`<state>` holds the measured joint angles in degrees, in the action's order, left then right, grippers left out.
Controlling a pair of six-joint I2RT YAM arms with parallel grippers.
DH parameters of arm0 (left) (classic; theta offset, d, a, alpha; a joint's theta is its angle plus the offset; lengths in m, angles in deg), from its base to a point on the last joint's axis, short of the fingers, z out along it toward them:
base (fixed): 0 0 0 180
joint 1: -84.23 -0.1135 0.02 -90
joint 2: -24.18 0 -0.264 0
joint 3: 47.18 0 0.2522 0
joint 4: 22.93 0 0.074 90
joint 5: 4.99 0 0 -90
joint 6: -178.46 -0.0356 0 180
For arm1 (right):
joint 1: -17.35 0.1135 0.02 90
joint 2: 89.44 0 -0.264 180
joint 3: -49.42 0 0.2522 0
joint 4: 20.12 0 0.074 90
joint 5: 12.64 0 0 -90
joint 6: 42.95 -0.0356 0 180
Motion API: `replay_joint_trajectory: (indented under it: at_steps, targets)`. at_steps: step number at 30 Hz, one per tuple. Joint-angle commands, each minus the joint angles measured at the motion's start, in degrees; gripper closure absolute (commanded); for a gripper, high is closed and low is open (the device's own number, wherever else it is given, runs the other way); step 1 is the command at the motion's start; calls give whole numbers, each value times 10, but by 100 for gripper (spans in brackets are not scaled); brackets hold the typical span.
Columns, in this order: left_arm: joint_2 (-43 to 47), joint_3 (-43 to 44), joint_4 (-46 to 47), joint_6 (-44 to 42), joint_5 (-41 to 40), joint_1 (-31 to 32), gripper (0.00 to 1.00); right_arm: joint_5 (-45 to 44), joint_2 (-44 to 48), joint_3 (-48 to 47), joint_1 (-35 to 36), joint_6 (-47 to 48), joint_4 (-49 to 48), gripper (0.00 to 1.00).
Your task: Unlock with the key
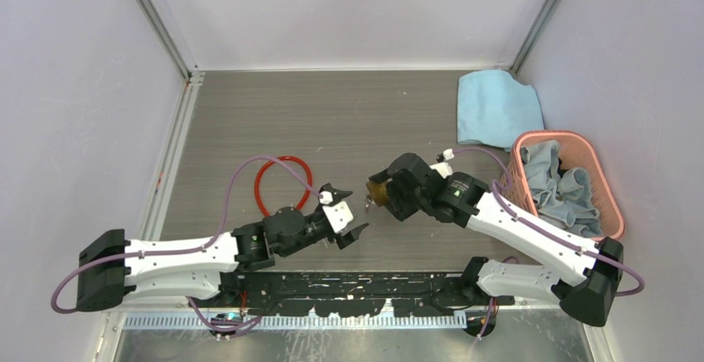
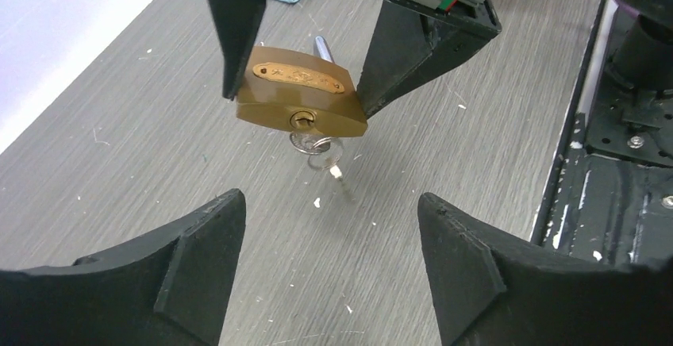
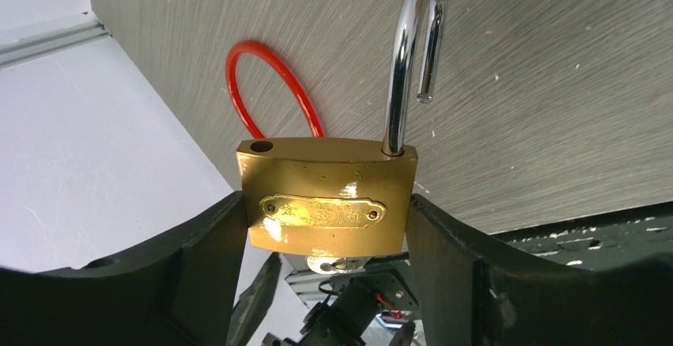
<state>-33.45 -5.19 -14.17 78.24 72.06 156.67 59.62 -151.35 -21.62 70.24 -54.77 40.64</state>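
The padlock's shackle stands open, so my right gripper will next tilt fingers-down and lower the padlock point(image 1: 378, 189) to release it on the bare tabletop below the gripper.
My right gripper point(image 3: 325, 211) is shut on the brass padlock point(image 3: 327, 203) and holds it off the table by its two sides. The steel shackle point(image 3: 413, 52) is swung open, its free end out of the body. The key point(image 2: 317, 149) hangs at the keyhole on the padlock's point(image 2: 301, 96) underside, a second small key dangling from its ring. In the right wrist view the key point(image 3: 341, 264) shows just below the brass body. My left gripper point(image 2: 329, 203) stands open a short way in front of the key, nothing between its fingers. From above, the padlock point(image 1: 378, 189) sits between both grippers.
A red cable lock point(image 1: 282, 183) lies looped on the table behind my left gripper point(image 1: 355, 210). A pink basket point(image 1: 573, 139) with grey-blue cloths stands at the right. A light blue cloth point(image 1: 494, 109) lies behind it. Walls close in on three sides.
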Motion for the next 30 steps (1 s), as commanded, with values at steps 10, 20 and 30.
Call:
replay_joint_trajectory:
  at_steps: [10,20,30]
  targets:
    - [116,-14,-95,161,-67,6,11,-153,87,39,2,96,-74,99]
    - [189,14,-311,255,-194,6,0,-223,132,89,2,150,-36,99]
    - [225,33,-438,312,-292,5,0,-228,146,120,2,142,47,99]
